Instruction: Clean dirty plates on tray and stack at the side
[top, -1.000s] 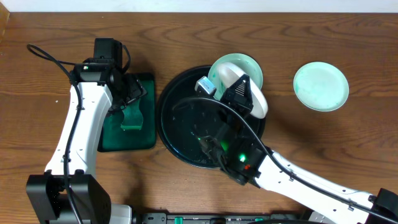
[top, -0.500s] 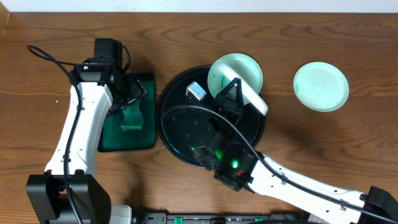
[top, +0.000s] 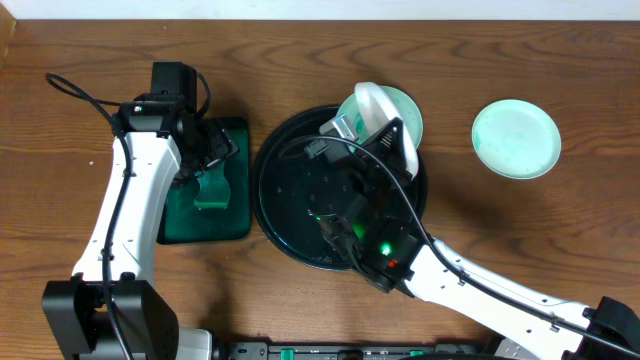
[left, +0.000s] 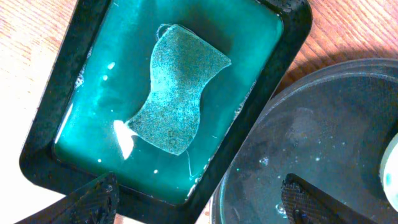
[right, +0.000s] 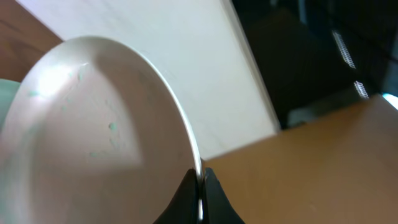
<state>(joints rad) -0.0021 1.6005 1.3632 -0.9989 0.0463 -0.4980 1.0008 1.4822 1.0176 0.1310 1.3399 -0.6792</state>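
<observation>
The third plate lies right of my right gripper in the overhead view, so I will swing over it, level the tilted plate, lower and release.
The large black round tray sits mid-table and shows in the left wrist view. My right gripper is shut on the rim of one pale plate, held tilted nearly on edge above the tray's far right side. In the right wrist view the jaws pinch that plate's edge, which carries faint teal specks. A second mint plate lies behind it at the tray's rim. A third plate lies on the table to the right. My left gripper is open and empty.
A rectangular dark-green tray left of the black tray holds teal liquid and a sponge. My left gripper hovers over its far part. The right arm lies across the black tray's front.
The right gripper has turned the held plate more steeply on edge and shifted slightly over the tray. The left arm has not moved.
</observation>
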